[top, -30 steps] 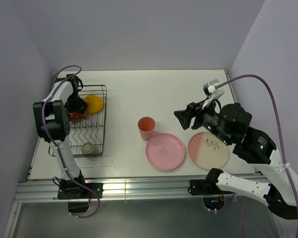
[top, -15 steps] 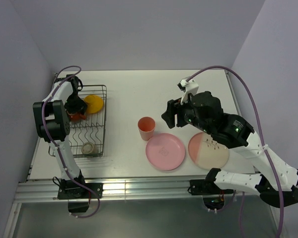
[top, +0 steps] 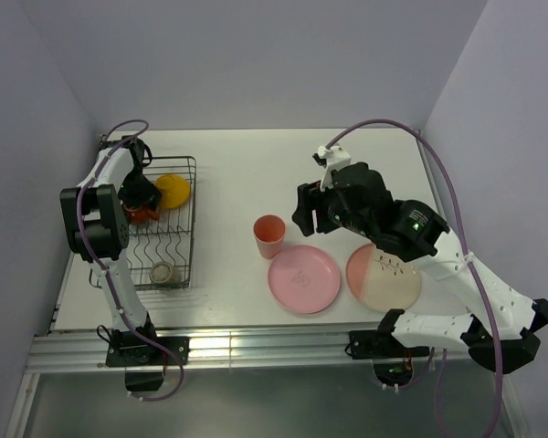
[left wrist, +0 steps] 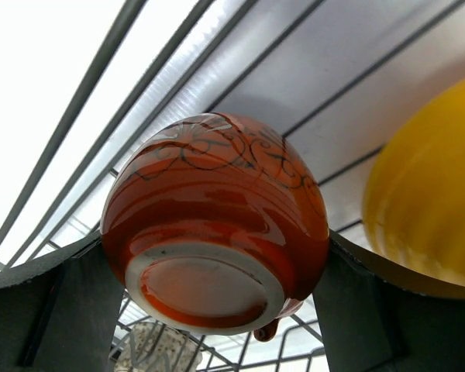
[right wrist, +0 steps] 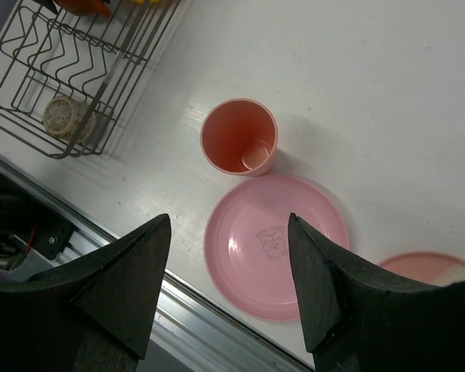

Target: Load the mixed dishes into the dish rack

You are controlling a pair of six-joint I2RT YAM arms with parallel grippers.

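Note:
As the pink tumbler (top: 269, 234) stands with its opening up, I need to bring my right gripper down toward the left in the top view to straddle the tumbler's rim edge nearest it.
The wire dish rack (top: 169, 265) stands at the left. It holds the orange-yellow bowl (top: 172, 191) and the small speckled beige cup (top: 162, 272). My left gripper (top: 142, 203) is shut on the small dark red-brown cup (left wrist: 217, 225) inside the rack, next to the bowl (left wrist: 430, 201). The pink tumbler (top: 269, 234) stands upright on the table. The pink plate (top: 303, 278) and the pink-and-cream plate (top: 384, 276) lie beside it. My right gripper (top: 307, 212) is open and empty, high above the tumbler (right wrist: 239, 138) and pink plate (right wrist: 275, 244).
The rack (right wrist: 70, 70) shows at the top left of the right wrist view, with the speckled cup (right wrist: 63, 116) in it. The table's metal front rail (top: 256, 342) runs below the plates. Walls close in on the left, right and back.
My right arm has swung left and forward, from beside the pink-and-cream plate to above the tumbler. The left arm and its cup have not moved.

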